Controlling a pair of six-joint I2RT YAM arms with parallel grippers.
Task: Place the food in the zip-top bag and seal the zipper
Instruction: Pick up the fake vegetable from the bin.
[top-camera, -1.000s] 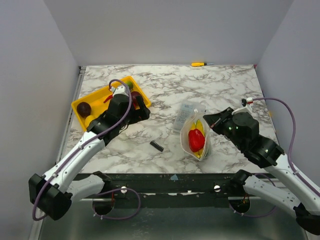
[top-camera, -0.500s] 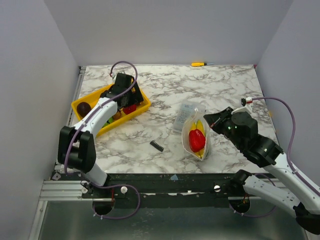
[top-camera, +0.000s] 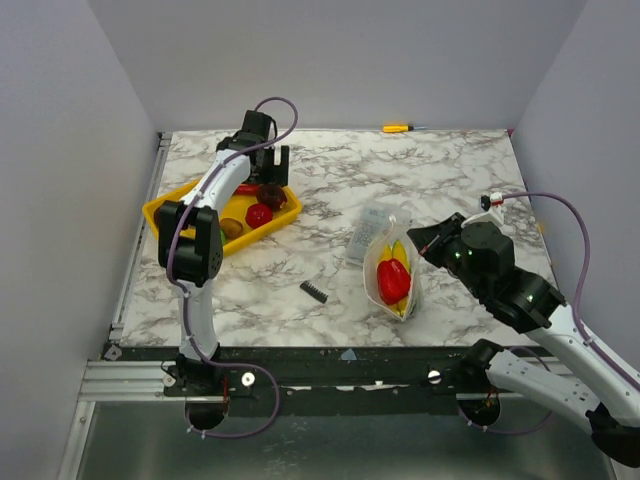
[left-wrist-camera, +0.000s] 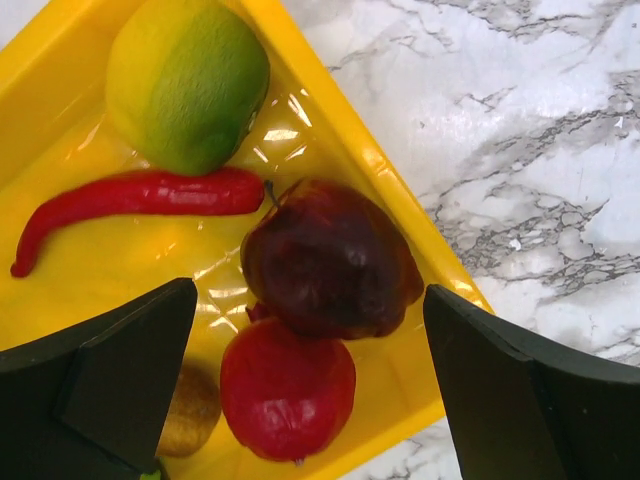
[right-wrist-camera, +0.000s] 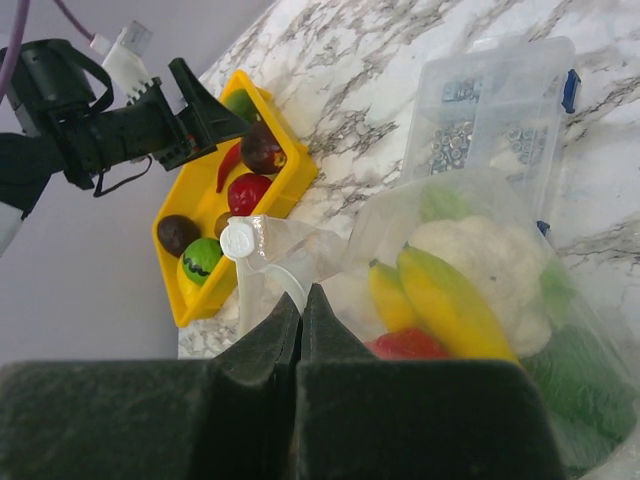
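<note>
The dark red apple (top-camera: 271, 196) (left-wrist-camera: 331, 260) lies below my wide-open fingers, lined up with their gap, so next my left gripper will lower around it, a finger on each side of the apple.
My left gripper (top-camera: 272, 168) hangs open and empty over the far end of the yellow tray (top-camera: 160, 212). In the left wrist view the gripper (left-wrist-camera: 310, 300) has its jaws wide apart on either side of a dark purple fruit (left-wrist-camera: 330, 255) and a red fruit (left-wrist-camera: 288, 390). A red chili (left-wrist-camera: 130, 200) and a green-yellow fruit (left-wrist-camera: 185, 80) lie beside them. My right gripper (right-wrist-camera: 302, 292) is shut on the rim of the zip-top bag (top-camera: 392, 270), near a white zipper tab (right-wrist-camera: 238, 240). The bag holds a cauliflower (right-wrist-camera: 490, 260), bananas (right-wrist-camera: 440, 300) and a red piece (top-camera: 392, 280).
A clear plastic box of small parts (top-camera: 368, 232) lies just behind the bag. A small black part (top-camera: 313, 291) lies on the marble in front of the tray. A yellow-handled tool (top-camera: 397, 128) lies at the table's far edge.
My left arm has swung from the tray's near right side out to its far end, over the fruits. My right gripper and the bag have not moved.
</note>
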